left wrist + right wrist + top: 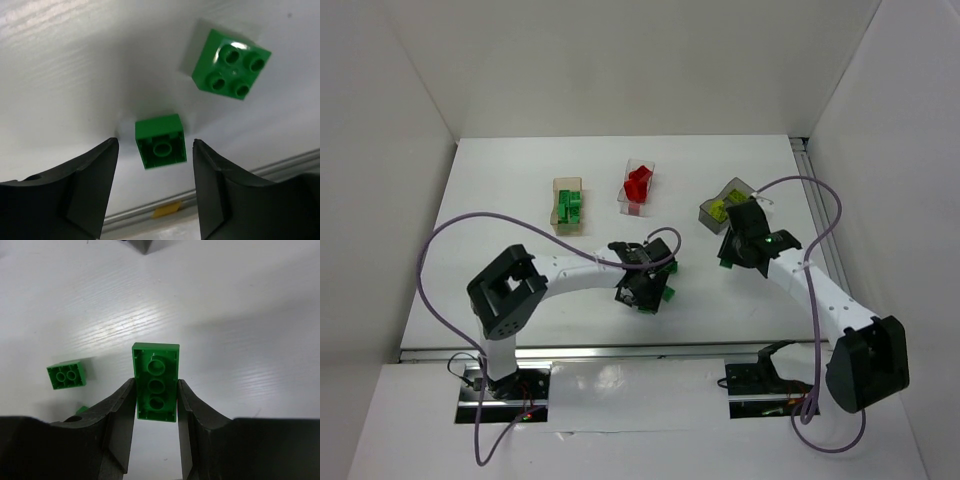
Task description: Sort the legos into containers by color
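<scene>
I'll move my right gripper outward and left in the top view, past the clear box, over the tan box (568, 206) holding the green legos.
In the left wrist view my left gripper (155, 145) is open, a small green lego (159, 132) lying between its fingertips with its hollow underside facing the camera. A second green lego (231, 64) sits studs-up just beyond. My right gripper (156, 385) is shut on a long green lego (156, 360), held underside-up above the table. In the top view the left gripper (645, 290) is at the table's middle front and the right gripper (730, 255) is near the dark container (725, 205), which holds yellow-green legos.
The tan box (567, 205) holds green legos and the clear box (638, 185) holds red ones, both at the back. Another green lego (67, 375) lies on the table left of my right gripper. The table's front rail (150, 212) is close to the left gripper.
</scene>
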{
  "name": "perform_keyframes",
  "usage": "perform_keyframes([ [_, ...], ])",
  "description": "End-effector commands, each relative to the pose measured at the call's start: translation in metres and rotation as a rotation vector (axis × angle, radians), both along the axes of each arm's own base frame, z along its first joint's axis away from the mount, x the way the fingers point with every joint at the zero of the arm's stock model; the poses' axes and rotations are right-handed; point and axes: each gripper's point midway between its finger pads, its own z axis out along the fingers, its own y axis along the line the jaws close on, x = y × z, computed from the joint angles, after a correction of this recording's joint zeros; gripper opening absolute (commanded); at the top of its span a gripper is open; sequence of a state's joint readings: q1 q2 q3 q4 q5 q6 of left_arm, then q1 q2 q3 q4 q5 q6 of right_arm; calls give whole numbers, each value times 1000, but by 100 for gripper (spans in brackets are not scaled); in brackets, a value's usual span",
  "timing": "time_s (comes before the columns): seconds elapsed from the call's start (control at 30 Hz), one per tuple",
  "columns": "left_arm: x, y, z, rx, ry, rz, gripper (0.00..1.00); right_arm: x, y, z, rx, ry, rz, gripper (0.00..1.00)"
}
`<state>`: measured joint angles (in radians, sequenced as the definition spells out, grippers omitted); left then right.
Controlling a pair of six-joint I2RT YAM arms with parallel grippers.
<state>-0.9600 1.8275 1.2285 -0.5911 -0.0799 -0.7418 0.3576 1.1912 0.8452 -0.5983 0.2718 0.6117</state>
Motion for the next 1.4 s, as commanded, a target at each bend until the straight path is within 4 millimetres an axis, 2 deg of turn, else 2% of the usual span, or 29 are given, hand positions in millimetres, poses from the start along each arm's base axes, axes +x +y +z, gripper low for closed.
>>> perform_keyframes([
  [0.0, 16, -12, -7, 2, -49, 20, 70, -6, -13, 11, -31, 4, -3, 28],
  [0.03, 19, -13, -10, 5, -59, 23, 66, -6, -11, 11, -24, 7, 2, 28],
  [0.07, 24, -17, -7, 3, -75, 18, 54, -7, -10, 11, -22, 10, 15, 28],
  [0.13, 28, -12, -7, 40, -87, 27, 38, -3, -5, 15, 0, -4, 27, 28],
  [0.2, 38, -2, 7, 55, -108, 60, 23, 0, -1, 14, 10, -5, 45, 28],
  [0.27, 48, 12, 26, 34, -130, 89, 19, 1, 7, 13, 19, -5, 80, 28],
  [0.37, 77, 47, 55, 8, -172, 172, 17, 5, 25, 19, 47, -34, 131, 30],
  [0.4, 94, 70, 62, 20, -190, 232, 17, 9, 28, 22, 58, -44, 137, 31],
  [0.5, 127, 103, 89, 16, -270, 296, 17, 15, 51, 26, 73, -55, 197, 31],
  [0.53, 145, 128, 95, 38, -296, 350, 17, 16, 61, 23, 72, -48, 224, 31],
  [0.57, 159, 137, 107, 33, -329, 380, 17, 18, 64, 24, 59, -53, 227, 31],
  [0.6, 172, 156, 107, 50, -337, 437, 15, 22, 74, 31, 68, -72, 248, 31],
  [0.63, 179, 167, 113, 67, -361, 462, 15, 23, 79, 27, 63, -59, 258, 31],
  [0.7, 203, 189, 118, 69, -395, 528, 15, 34, 89, 38, 69, -91, 278, 32],
  [0.73, 211, 196, 110, 85, -379, 547, 15, 37, 98, 37, 70, -90, 295, 32],
  [0.8, 232, 210, 113, 73, -391, 598, 15, 45, 110, 49, 77, -121, 318, 32],
  [0.83, 239, 215, 98, 93, -364, 608, 17, 47, 115, 46, 68, -113, 335, 32],
  [0.9, 262, 216, 101, 72, -378, 614, 25, 56, 125, 54, 82, -144, 344, 32],
  [0.93, 268, 219, 96, 58, -354, 620, 46, 60, 134, 60, 90, -159, 368, 32],
  [0.97, 273, 218, 82, 63, -315, 606, 59, 66, 140, 64, 97, -175, 384, 32],
  [1.03, 283, 218, 97, 36, -323, 610, 81, 77, 155, 81, 116, -214, 415, 32],
  [1.1, 282, 217, 106, 20, -339, 599, 100, 89, 170, 79, 105, -215, 456, 34],
  [1.13, 281, 217, 113, 18, -352, 590, 100, 102, 179, 98, 124, -264, 455, 34],
  [1.17, 280, 216, 119, 2, -360, 586, 100, 110, 186, 89, 107, -246, 479, 34],
  [1.2, 280, 216, 129, 0, -375, 576, 100, 117, 194, 92, 121, -259, 488, 34],
  [1.23, 277, 217, 147, -11, -405, 570, 100, 126, 211, 112, 153, -307, 527, 34],
  [1.27, 274, 226, 156, -5, -416, 587, 100, 135, 221, 100, 158, -288, 539, 35],
  [1.33, 264, 243, 174, 4, -439, 621, 100, 143, 247, 102, 203, -299, 605, 35],
  [1.37, 255, 261, 196, -3, -480, 669, 100, 153, 258, 120, 229, -338, 620, 35],
])
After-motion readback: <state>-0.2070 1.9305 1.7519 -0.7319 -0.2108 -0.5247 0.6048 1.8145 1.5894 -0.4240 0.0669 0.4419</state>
